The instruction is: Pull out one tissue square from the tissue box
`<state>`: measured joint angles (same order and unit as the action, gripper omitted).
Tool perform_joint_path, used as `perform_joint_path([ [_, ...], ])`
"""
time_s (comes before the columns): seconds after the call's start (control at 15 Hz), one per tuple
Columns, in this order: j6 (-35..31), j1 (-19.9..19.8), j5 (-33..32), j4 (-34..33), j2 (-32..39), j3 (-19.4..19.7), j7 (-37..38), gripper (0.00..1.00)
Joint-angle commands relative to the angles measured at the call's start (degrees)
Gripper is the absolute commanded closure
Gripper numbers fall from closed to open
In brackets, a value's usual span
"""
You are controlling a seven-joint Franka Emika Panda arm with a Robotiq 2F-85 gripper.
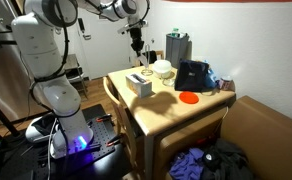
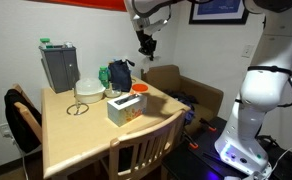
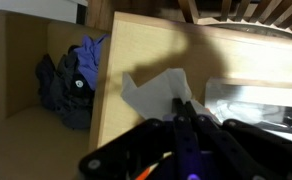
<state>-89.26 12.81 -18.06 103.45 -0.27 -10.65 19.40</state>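
I should next move the white tissue point(image 3: 149, 92) straight down to the bare tabletop beside the tissue box and let go of it with my gripper, because the wood there is clear.
The tissue box point(image 1: 140, 84) stands on the wooden table point(image 1: 156, 105); it also shows in an exterior view point(image 2: 124, 106). My gripper point(image 1: 136, 40) hangs well above the table, beyond the box, as seen in an exterior view point(image 2: 146, 44). In the wrist view the fingers point(image 3: 182, 106) are shut on a white tissue point(image 3: 149, 92) that spreads out past the fingertips over the table's edge. The tissue shows in the exterior views.
On the table are a grey container point(image 2: 58, 65), a white bowl point(image 2: 89, 88), a dark bag point(image 2: 119, 73) and an orange lid point(image 2: 140, 88). A chair point(image 2: 136, 150) stands at the table. Clothes point(image 3: 74, 75) lie on an armchair beside the table.
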Motion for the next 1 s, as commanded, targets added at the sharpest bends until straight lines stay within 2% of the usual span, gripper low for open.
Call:
perform_joint_path([
  [0.0,-3.04,-2.5,0.82,3.31,-0.85,1.51,2.89,1.0],
  [0.53,-13.39,-6.04,5.87,8.94,1.92,4.88,6.32,1.0],
  [0.93,-24.14,-7.26,10.61,15.05,6.4,6.94,8.52,1.0],
])
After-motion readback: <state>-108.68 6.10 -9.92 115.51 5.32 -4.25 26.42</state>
